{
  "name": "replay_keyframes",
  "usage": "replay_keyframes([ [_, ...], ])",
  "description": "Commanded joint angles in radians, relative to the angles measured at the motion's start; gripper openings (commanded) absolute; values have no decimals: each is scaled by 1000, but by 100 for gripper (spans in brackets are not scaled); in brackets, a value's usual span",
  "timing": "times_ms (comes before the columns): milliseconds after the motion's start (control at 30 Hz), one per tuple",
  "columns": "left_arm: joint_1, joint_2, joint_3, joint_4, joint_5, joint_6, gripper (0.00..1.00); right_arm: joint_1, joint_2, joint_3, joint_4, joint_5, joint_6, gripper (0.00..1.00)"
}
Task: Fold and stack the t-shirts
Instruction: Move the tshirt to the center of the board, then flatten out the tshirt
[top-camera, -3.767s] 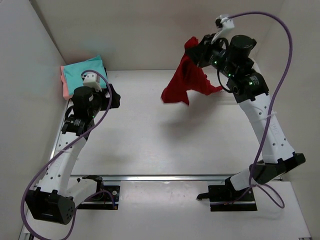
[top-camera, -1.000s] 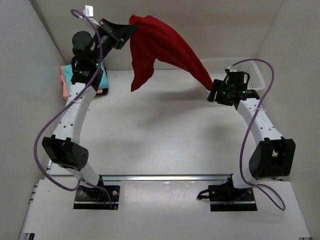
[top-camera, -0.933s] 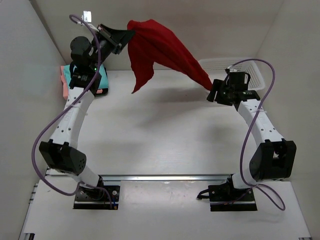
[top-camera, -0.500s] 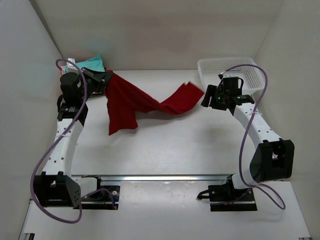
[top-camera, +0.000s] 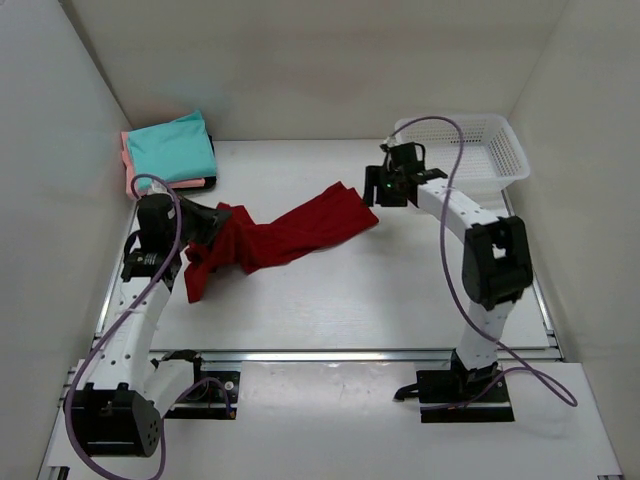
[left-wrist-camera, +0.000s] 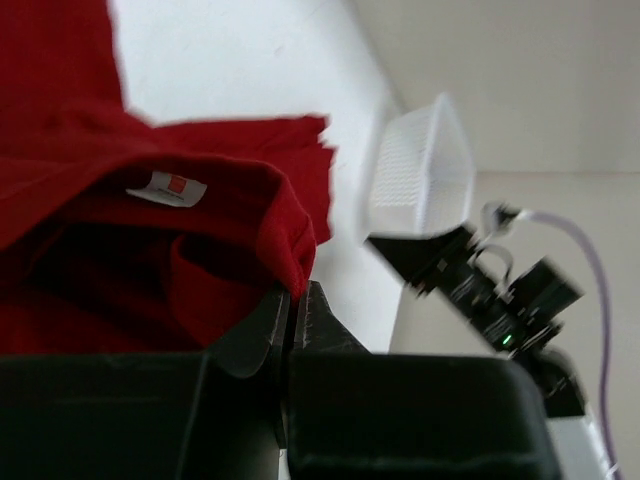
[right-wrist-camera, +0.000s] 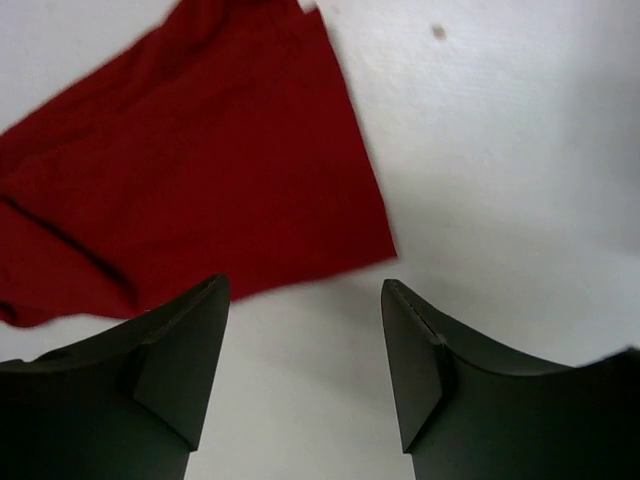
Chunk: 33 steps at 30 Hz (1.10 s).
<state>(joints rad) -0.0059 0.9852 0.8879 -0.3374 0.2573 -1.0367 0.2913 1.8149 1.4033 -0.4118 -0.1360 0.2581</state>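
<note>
I need to move my right gripper outward over the hem next and then lower it to close, as the hem's far part (top-camera: 345, 192) (right-wrist-camera: 311, 40) lies ahead of the open fingers.
A dark red t-shirt (top-camera: 290, 232) lies stretched in a twisted band across the table, from near left to far middle. My left gripper (top-camera: 213, 222) is shut on its bunched left end; in the left wrist view the red cloth (left-wrist-camera: 150, 250) is pinched at the tips of the left gripper (left-wrist-camera: 298, 292), a white label showing. My right gripper (top-camera: 374, 190) hovers open just beyond the shirt's right end. In the right wrist view the flat red hem (right-wrist-camera: 190, 170) lies ahead of the right gripper (right-wrist-camera: 300, 290), with nothing between its fingers. Folded teal (top-camera: 172, 148) and salmon-pink (top-camera: 131, 172) t-shirts are stacked at the far left.
A white mesh basket (top-camera: 490, 135) stands at the far right corner, also seen as the basket (left-wrist-camera: 420, 170) in the left wrist view. White walls close in on the left, back and right. Bare white table lies between the shirt and the arm bases.
The red shirt, held high in the air a second ago, has come down onto the table. My left arm swung down and nearer; my right arm came down beside the shirt's free end.
</note>
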Motion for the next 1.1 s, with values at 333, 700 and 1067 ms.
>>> replay_keyframes([
  [333,6,-128,-119,-183,36,150,0,26,592,715,-56,-4,-28,60],
  [700,29,-121,-153,-134,28,116,0,23,684,798,-249,-59,-34,56],
  [1067,17,-178,-207,-121,19,73,0,17,571,726,-232,-73,-59,3],
])
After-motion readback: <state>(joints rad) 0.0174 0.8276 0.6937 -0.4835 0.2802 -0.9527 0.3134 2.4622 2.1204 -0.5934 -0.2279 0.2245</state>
